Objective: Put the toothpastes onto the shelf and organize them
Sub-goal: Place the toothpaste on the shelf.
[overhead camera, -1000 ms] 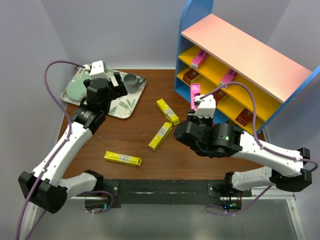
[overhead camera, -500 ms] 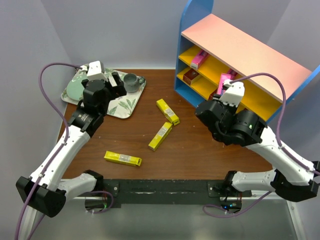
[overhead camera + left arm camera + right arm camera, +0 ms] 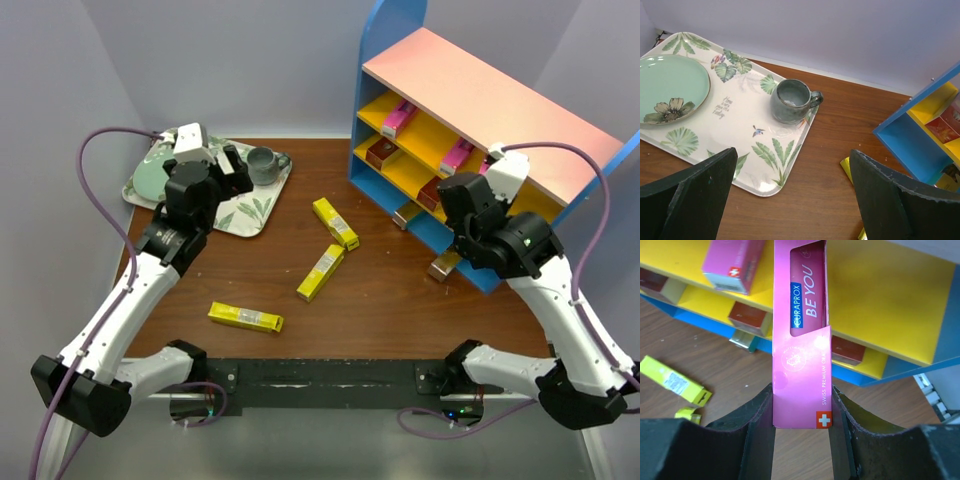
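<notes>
My right gripper slides the pink carton outward next, to the right in the top view, under the shelf's top board, where the yellow board is bare [image 3: 532, 198] [image 3: 883, 302].
My right gripper [image 3: 801, 410] is shut on a bright pink toothpaste carton [image 3: 802, 345]. The carton's far end reaches over a yellow board of the shelf [image 3: 880, 295]. In the top view the right gripper [image 3: 468, 178] is at the front of the shelf [image 3: 490, 95], and the held pink carton [image 3: 457, 155] is on the upper yellow tier. Two other pink cartons [image 3: 398, 118] and dark red cartons [image 3: 380, 152] lie on the shelf. Three yellow cartons [image 3: 335, 222] [image 3: 320, 272] [image 3: 245, 317] lie on the table. My left gripper [image 3: 235, 165] is open and empty over the floral tray.
A floral tray [image 3: 250, 215] at the back left holds a grey mug [image 3: 262, 165] and a green plate [image 3: 155, 180]. The mug [image 3: 790, 100] and the tray's rim [image 3: 760, 187] also show in the left wrist view. Carton ends [image 3: 445, 265] stick out at the shelf's foot.
My right arm has carried the pink carton from in front of the shelf up and right, into the upper yellow tier. The left arm shifted slightly and then stayed still.
</notes>
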{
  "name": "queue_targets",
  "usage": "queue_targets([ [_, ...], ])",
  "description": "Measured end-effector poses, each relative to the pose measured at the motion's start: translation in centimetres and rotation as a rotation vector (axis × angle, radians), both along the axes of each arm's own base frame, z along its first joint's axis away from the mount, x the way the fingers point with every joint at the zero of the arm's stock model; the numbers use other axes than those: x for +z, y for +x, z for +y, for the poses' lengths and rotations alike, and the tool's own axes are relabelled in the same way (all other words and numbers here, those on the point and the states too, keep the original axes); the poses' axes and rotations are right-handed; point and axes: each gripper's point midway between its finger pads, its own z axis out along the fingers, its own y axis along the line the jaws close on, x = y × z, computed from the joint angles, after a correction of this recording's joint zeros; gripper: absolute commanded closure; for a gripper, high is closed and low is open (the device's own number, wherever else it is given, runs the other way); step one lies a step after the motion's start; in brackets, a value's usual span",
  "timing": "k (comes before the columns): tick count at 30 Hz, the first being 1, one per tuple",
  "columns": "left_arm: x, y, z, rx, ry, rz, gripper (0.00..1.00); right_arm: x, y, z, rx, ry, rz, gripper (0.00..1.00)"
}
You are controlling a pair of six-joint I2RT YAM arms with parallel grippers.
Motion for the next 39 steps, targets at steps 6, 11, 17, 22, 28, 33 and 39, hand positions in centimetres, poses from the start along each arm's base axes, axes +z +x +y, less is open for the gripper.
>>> queue_targets([
  [6, -0.3, 0.0, 0.0, 0.0, 0.002, 0.004, 0.0, -0.3, 0.1, -2.7, -0.067, -0.001, 0.016, 0.91],
  [11, -0.5, 0.0, 0.0, 0.0, 0.003, 0.008, 0.0, -0.8, 1.0, -4.1, -0.105, -0.012, 0.024, 0.91],
  [17, -0.8, 0.0, 0.0, 0.0, 0.004, 0.011, 0.01, -1.6, 2.5, -5.3, -0.131, -0.011, 0.031, 0.91],
  [22, -0.8, 0.1, 0.0, 0.0, 0.003, 0.007, 0.01, -1.8, 3.5, -6.0, -0.138, -0.015, 0.014, 0.89],
  [28, -1.4, 0.1, 0.0, 0.0, 0.008, 0.018, 0.0, -3.0, 4.3, -7.1, -0.162, -0.018, 0.015, 0.85],
  [33, -1.5, 0.1, 0.0, 0.0, 0.008, 0.019, 0.0, -3.7, 4.1, -7.5, -0.167, 0.002, -0.009, 0.81],
  [39, -1.5, 0.1, 0.0, 0.0, 0.008, 0.019, 0.0, -4.1, 4.3, -7.7, -0.177, 0.011, -0.03, 0.66],
])
